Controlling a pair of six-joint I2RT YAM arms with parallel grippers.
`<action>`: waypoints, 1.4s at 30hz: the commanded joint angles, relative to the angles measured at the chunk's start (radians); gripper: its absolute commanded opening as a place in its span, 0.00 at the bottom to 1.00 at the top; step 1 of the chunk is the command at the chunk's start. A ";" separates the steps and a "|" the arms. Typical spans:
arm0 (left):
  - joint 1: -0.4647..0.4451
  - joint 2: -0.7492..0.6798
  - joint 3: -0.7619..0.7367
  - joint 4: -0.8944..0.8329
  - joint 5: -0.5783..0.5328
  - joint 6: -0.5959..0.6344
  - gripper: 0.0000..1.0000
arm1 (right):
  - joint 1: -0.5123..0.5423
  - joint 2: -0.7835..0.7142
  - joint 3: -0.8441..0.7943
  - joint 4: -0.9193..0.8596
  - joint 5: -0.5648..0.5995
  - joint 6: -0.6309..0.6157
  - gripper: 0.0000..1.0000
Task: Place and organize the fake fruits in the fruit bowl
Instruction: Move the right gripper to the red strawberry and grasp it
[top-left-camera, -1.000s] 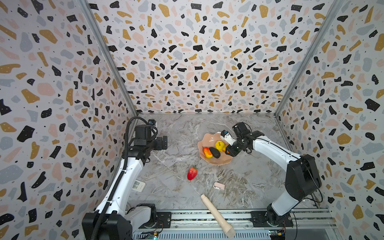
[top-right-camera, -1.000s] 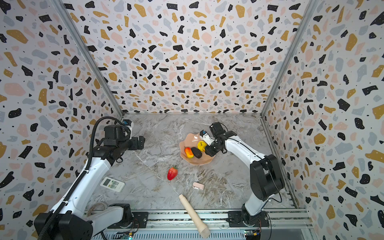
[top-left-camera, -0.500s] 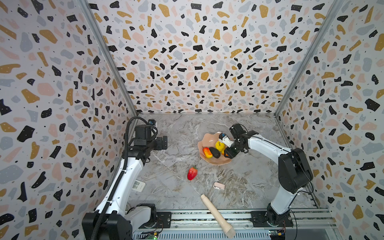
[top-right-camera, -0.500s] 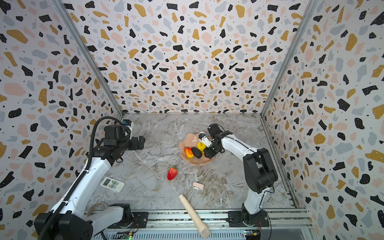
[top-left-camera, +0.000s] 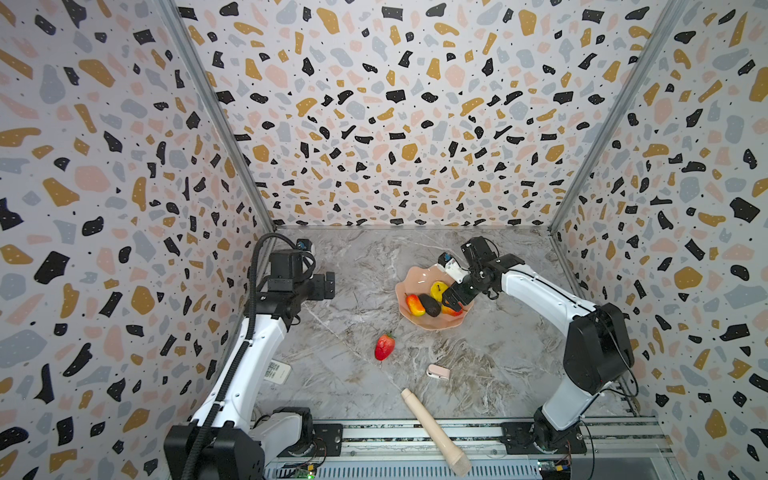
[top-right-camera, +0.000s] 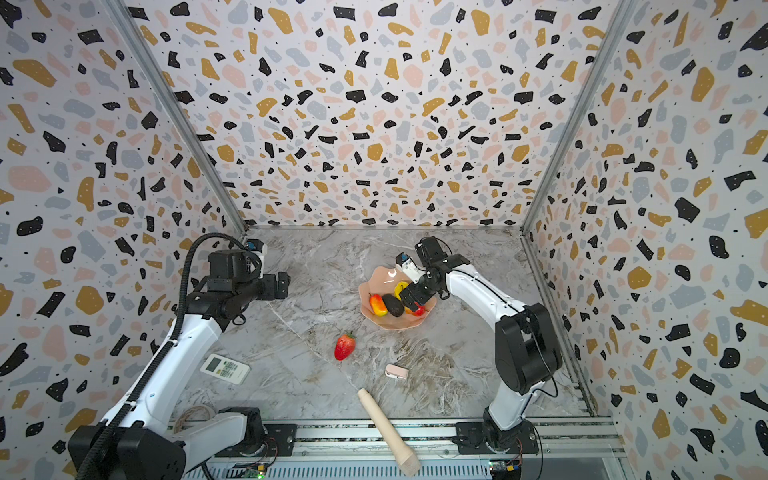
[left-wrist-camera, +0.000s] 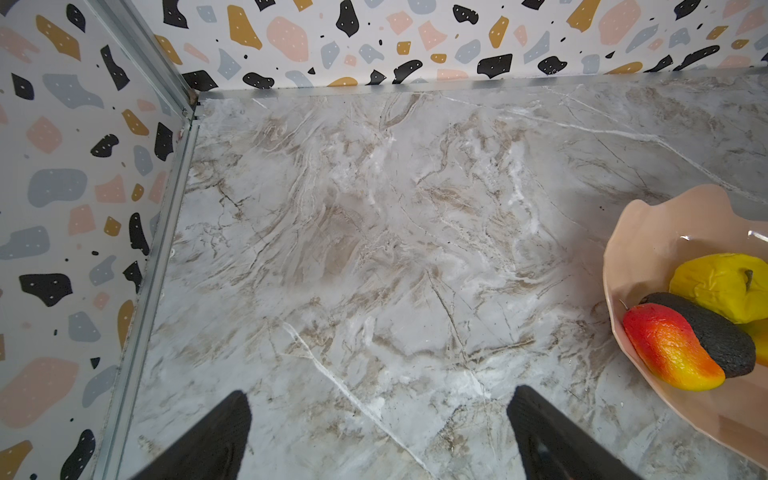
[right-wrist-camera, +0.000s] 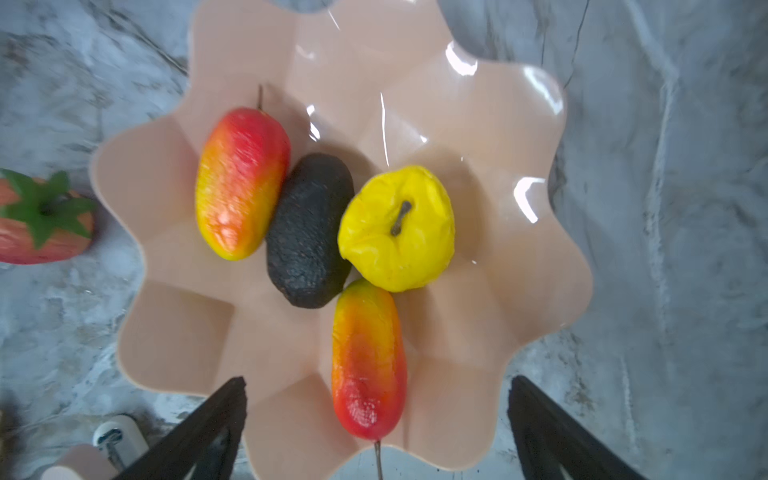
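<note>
My right gripper is above and in front of the red strawberry, the only fruit outside the bowl, and will move back and down around it.
The peach-pink fruit bowl stands right of the table's middle. In it lie a yellow lumpy fruit, a black oval and two red-orange ovals, touching one another. The red strawberry lies on the table, nearer the front than the bowl. My right gripper hovers open over the bowl's right side, its fingers astride one red-orange oval without touching it. Far left of the bowl, my left gripper is open and empty above bare table.
A pale pink clip lies near the strawberry. A long beige wooden rod reaches over the front rail. A white remote sits beside the left arm. Patterned walls close in three sides.
My right gripper has gone from shut to wide open over the bowl, and the second red-orange oval now lies free in the bowl. The left arm has not moved.
</note>
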 joint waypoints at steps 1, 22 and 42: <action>0.007 0.001 -0.001 0.027 0.013 0.003 1.00 | 0.120 -0.050 0.047 0.054 -0.004 -0.051 0.99; 0.007 -0.008 -0.007 0.027 0.005 0.004 1.00 | 0.482 0.282 0.107 0.165 -0.034 -0.313 1.00; 0.007 -0.007 -0.009 0.027 0.005 0.005 1.00 | 0.469 0.384 0.162 0.127 -0.073 -0.279 0.77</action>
